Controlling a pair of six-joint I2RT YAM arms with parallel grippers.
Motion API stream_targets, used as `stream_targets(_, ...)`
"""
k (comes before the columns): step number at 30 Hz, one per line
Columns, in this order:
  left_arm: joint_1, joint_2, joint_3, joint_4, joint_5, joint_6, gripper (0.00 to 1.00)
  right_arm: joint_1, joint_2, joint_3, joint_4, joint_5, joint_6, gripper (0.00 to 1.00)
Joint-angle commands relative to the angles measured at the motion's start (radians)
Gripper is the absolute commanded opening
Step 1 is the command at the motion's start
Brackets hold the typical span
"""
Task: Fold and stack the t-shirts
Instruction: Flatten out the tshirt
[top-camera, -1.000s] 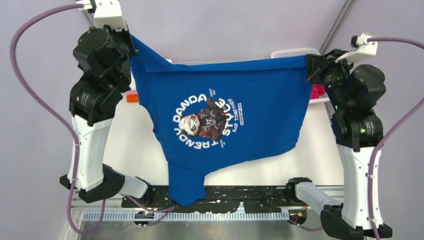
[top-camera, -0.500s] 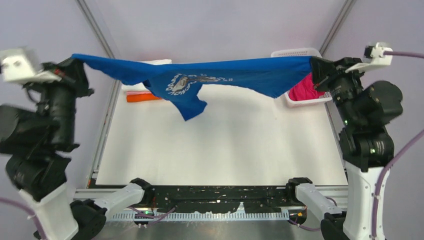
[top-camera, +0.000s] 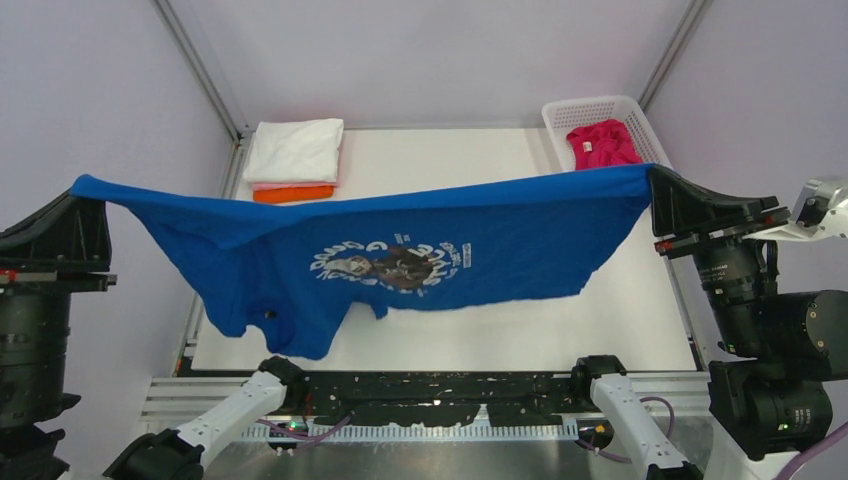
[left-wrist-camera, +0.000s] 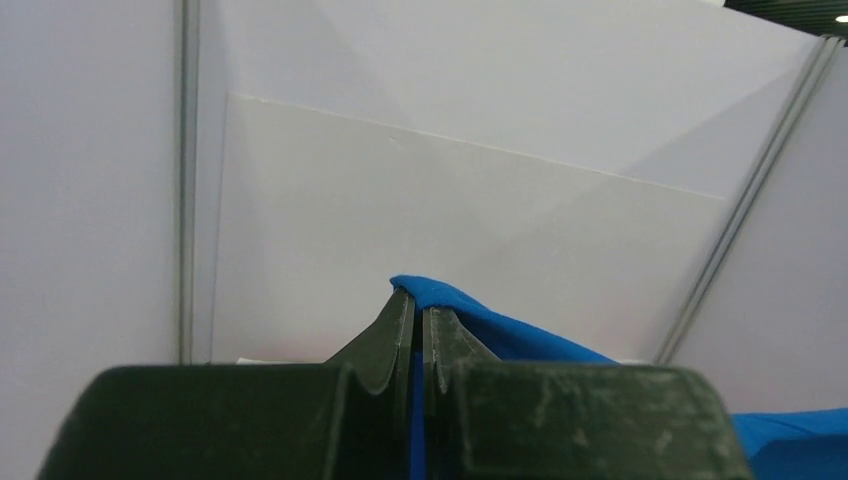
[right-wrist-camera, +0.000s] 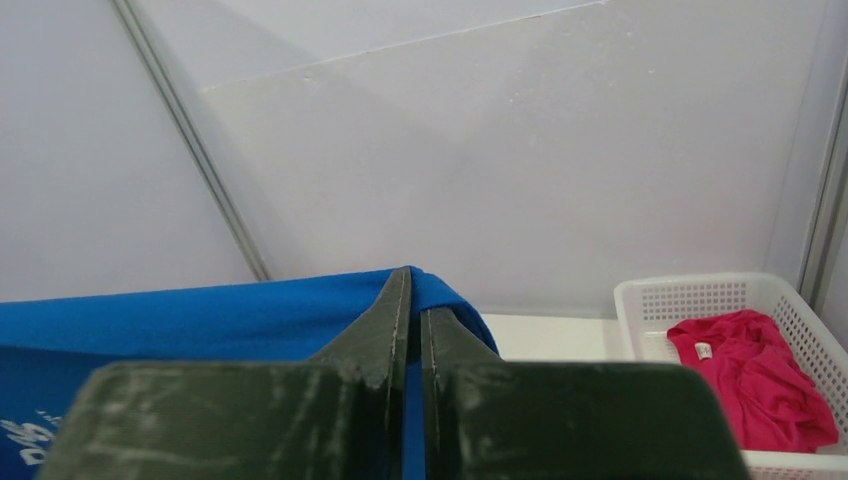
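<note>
My right gripper lowers outward to the bare tabletop (top-camera: 538, 166) (right-wrist-camera: 565, 340) beside the basket next and releases the shirt's corner, since the shirt hangs stretched.
A royal blue t-shirt (top-camera: 400, 250) with a round printed graphic hangs stretched in the air above the table, between my two grippers. My left gripper (top-camera: 95, 200) is shut on its left corner, seen in the left wrist view (left-wrist-camera: 418, 300). My right gripper (top-camera: 655, 183) is shut on its right corner, seen in the right wrist view (right-wrist-camera: 413, 285). A sleeve droops at the lower left (top-camera: 300, 335). A folded stack, white (top-camera: 295, 150) over pale pink and orange (top-camera: 293, 194), lies at the back left. A magenta t-shirt (top-camera: 603, 143) lies crumpled in the basket.
A white plastic lattice basket (top-camera: 560, 115) stands at the table's back right, also in the right wrist view (right-wrist-camera: 680, 300). The white table (top-camera: 470, 330) shows below the hanging shirt. Metal frame posts (top-camera: 195, 60) rise at both back corners.
Both arms have swung outward and toward the near side, carrying the blue shirt from a hanging spread to a higher, wider stretch across the table. Both grips have held.
</note>
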Motion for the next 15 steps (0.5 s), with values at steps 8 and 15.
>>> stream_targets(8, 0.006, 0.157, 0.112, 0.085, -0.08, 0.078, 0.0, -0.004, 0.101, 0.108, -0.066, 0.137, 0.006, 0.05)
stream_targets(15, 0.035, 0.374, -0.158, 0.224, -0.271, 0.178, 0.0, -0.005, 0.236, -0.138, -0.006, 0.269, 0.029, 0.05)
